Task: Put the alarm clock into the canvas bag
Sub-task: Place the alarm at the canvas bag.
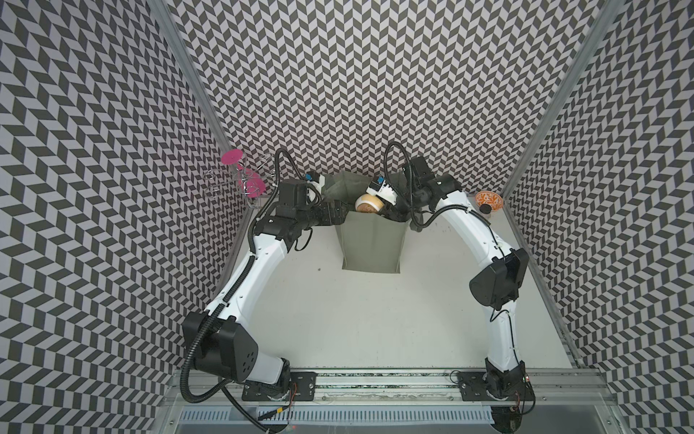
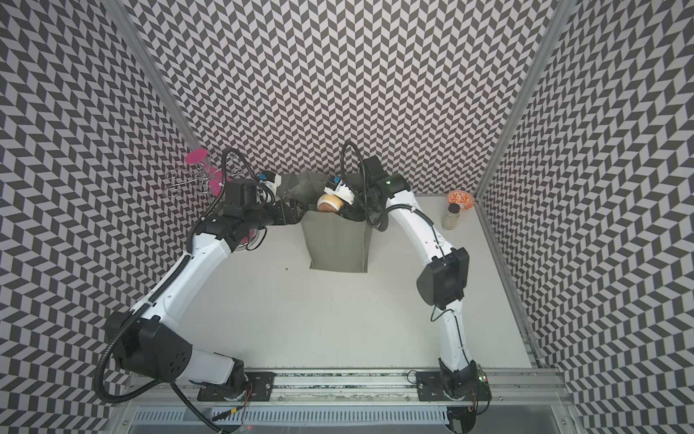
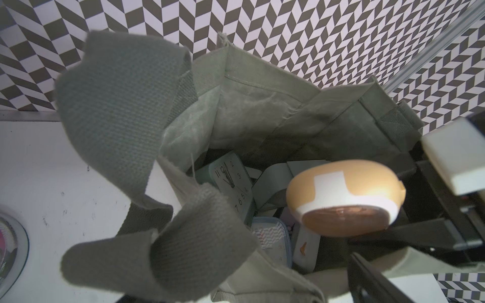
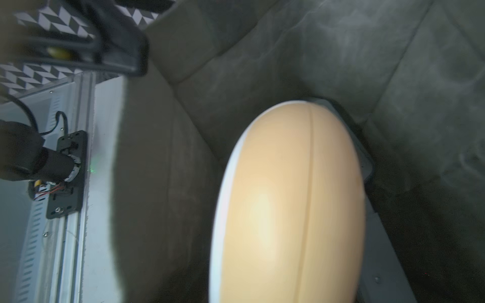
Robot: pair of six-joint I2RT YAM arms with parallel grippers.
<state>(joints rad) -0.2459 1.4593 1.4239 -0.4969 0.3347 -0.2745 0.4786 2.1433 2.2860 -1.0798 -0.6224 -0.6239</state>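
The alarm clock in my right gripper already hangs between the bag's rims, so next I need to lower it through the bag's opening and let it go inside.
The grey-green canvas bag stands upright at the back middle of the table with its mouth open. My right gripper is shut on a round tan and white alarm clock and holds it just above the mouth, between the rims. My left gripper is at the bag's left rim with its jaws wide apart. In the left wrist view the bag's handles hang in front and hide the left jaws.
Inside the bag lie a pale square clock, a blue-rimmed one and a white item. A pink and clear wire stand is at the back left. An orange patterned bowl and a small capped bottle sit at the back right.
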